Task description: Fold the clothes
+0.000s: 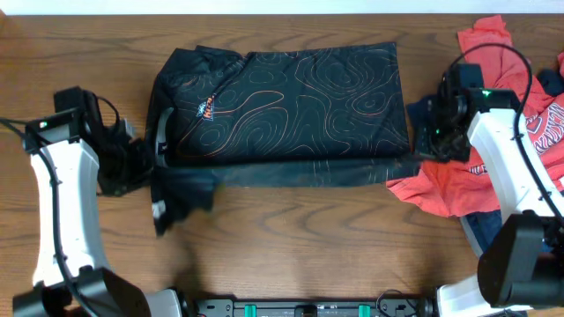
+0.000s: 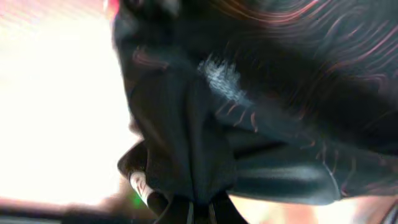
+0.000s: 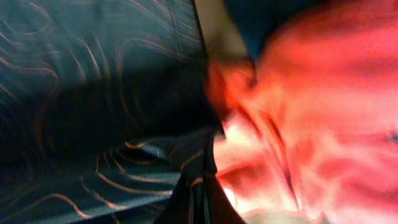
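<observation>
I should move my right gripper outward and down to lay its pinched edge onto the jersey's flat body, because the fold between both grippers is still hanging raised.
The black jersey (image 1: 291, 101) with thin orange wavy lines lies spread across the table's middle, its lower edge folded under, a sleeve hanging at the lower left. My left gripper (image 1: 141, 158) is shut on the jersey's left edge; in the left wrist view the black cloth (image 2: 205, 155) bunches into the jaws (image 2: 199, 211). My right gripper (image 1: 423, 141) is shut on the jersey's right edge; in the right wrist view the cloth (image 3: 93, 93) pinches into the jaws (image 3: 202, 205). A red tee (image 1: 502, 114) lies at the right and shows in the right wrist view (image 3: 311, 124). A navy garment (image 1: 480, 231) lies under it.
The wooden table (image 1: 291, 255) shows bare in front of the jersey. The red and navy pile crowds the right arm. A black rail (image 1: 308, 308) runs along the front edge.
</observation>
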`<state>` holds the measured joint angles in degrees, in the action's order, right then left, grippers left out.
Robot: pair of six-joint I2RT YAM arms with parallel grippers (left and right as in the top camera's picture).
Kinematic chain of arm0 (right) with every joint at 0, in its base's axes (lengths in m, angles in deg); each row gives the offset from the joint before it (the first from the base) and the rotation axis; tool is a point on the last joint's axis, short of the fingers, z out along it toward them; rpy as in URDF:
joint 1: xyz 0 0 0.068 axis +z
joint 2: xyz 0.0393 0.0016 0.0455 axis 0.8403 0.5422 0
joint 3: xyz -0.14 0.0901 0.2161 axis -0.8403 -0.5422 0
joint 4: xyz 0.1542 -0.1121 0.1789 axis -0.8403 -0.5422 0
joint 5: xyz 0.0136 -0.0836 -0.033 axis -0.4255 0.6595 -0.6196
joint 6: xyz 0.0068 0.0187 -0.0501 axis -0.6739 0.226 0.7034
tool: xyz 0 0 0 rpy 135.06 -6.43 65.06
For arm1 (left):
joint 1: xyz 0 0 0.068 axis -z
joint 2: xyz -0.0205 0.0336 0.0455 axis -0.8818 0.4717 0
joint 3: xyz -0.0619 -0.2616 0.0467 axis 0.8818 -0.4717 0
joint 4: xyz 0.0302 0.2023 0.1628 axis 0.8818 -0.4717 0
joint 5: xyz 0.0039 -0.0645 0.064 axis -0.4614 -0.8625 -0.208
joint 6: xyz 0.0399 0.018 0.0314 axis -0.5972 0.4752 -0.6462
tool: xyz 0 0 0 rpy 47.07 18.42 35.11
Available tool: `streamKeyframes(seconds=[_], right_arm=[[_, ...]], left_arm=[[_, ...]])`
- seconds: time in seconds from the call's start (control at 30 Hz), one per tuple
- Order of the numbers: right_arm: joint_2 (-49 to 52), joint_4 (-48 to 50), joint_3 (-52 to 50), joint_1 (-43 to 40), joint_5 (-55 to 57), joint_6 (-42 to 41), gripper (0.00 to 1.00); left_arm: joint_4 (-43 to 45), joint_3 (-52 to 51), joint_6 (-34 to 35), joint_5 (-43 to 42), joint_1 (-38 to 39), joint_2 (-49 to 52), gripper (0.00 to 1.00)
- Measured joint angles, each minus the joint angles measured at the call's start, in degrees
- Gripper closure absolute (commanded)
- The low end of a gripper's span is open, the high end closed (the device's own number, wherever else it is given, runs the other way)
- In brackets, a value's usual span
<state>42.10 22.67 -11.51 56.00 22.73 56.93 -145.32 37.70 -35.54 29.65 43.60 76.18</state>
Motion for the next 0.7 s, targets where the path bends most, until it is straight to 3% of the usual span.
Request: streamKeyframes(seconds=[0.37, 0.63, 0.67, 0.7], right_arm=[[5.01, 17.31, 0.0, 0.39, -2.01, 0.0, 0.99], [11.1, 26.18, -0.02, 2.19, -2.47, 0.04, 0.92], [11.61, 27.36, -0.02, 2.32, -2.6, 0.04, 0.89], [12.07, 28.37, -0.02, 2.45, -2.62, 0.02, 0.75]], left_arm=[[15.06, -0.02, 0.02, -6.82, 0.0, 12.9, 0.94], [24.94, -0.07, 0.13, -7.65, 0.0, 16.81, 0.93], [25.86, -0.07, 0.13, -7.67, 0.0, 16.81, 0.88], [26.64, -0.07, 0.15, -7.67, 0.0, 16.81, 0.73]])
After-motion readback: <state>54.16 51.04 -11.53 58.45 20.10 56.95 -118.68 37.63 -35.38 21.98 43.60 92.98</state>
